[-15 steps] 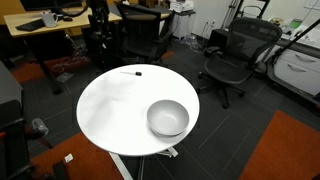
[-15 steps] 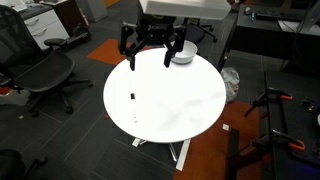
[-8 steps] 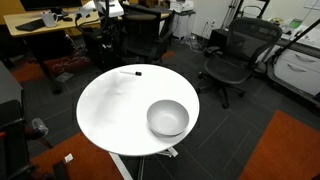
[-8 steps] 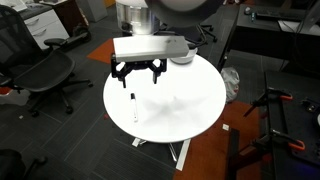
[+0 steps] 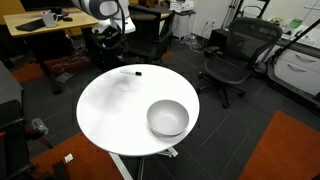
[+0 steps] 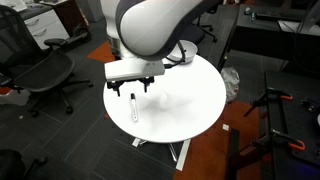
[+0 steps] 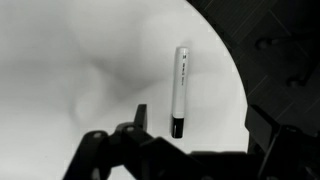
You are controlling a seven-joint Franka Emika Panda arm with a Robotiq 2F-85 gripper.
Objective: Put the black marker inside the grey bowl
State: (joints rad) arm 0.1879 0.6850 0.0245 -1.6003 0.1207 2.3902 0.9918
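I will move my gripper down next, with my open fingers going either side of the marker's pale body (image 6: 134, 104) (image 7: 179, 108) beside the black cap, because the marker lies flat on the tabletop between them.
The black marker (image 7: 180, 90) lies flat on the white round table; in the wrist view it has a pale barrel and a black cap. It also shows in both exterior views (image 5: 137, 72) (image 6: 133, 107), near the table's edge. My gripper (image 6: 136, 88) hangs just above it, open and empty. In the wrist view the gripper (image 7: 203, 128) has its jaws spread, and the marker's capped end lies between them. The grey bowl (image 5: 168, 118) stands empty on the opposite side of the table. In the exterior view with the gripper it is partly hidden behind the arm.
The white table (image 5: 110, 110) drops off close beside the marker (image 7: 235, 60). Black office chairs (image 5: 232, 55) (image 6: 40, 75) and desks stand around the table. The bulky arm (image 6: 150, 30) leans over the table's far side.
The arm has shifted a little sideways and come lower. The gripper stayed open. Marker and bowl have not moved.
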